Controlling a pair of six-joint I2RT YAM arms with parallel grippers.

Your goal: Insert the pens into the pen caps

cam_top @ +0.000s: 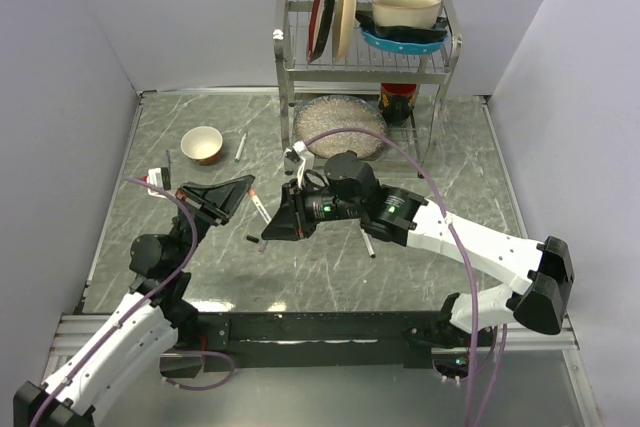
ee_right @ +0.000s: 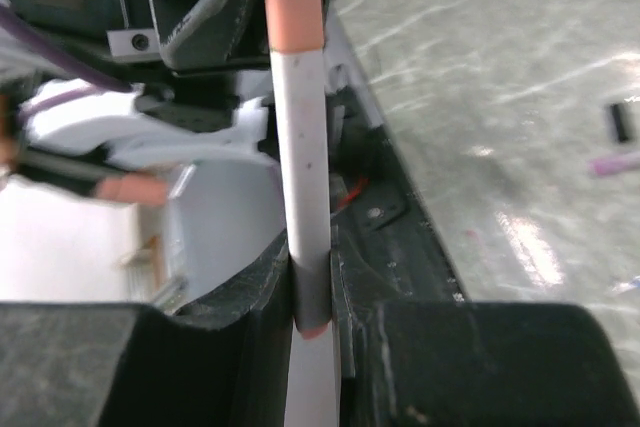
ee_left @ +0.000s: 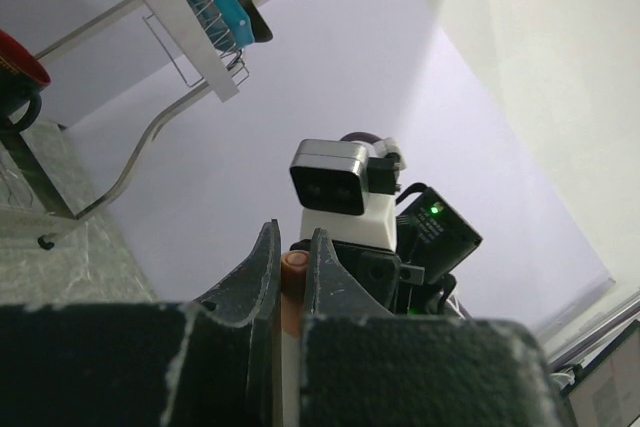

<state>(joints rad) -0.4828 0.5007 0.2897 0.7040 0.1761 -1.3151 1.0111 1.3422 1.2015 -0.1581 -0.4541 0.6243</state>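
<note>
I will move my left gripper to the right in the overhead view next, and tilt and lower the pen between the cap and the slim stick, where the table is clear.
A white pen [ee_right: 303,147] with a salmon end [ee_right: 294,2] stands in my right gripper [ee_right: 312,257], which is shut on its lower part. Its salmon end reaches the left gripper's dark jaws at the top of that view. In the left wrist view my left gripper [ee_left: 292,247] is shut on the pen's salmon end [ee_left: 293,265]. From above, the two grippers meet at mid-table, left [cam_top: 243,190] and right [cam_top: 272,230], with the pen [cam_top: 258,209] between them. A small dark cap [cam_top: 252,239] lies on the table just below; it also shows in the right wrist view [ee_right: 620,122]. A second pen [cam_top: 240,147] lies by the bowl.
A small bowl [cam_top: 202,144] stands at the back left. A dish rack [cam_top: 440,57] with plates and bowls stands at the back, with a round glass dish [cam_top: 338,125] on its lower shelf. Another slim stick [cam_top: 368,243] lies under the right arm.
</note>
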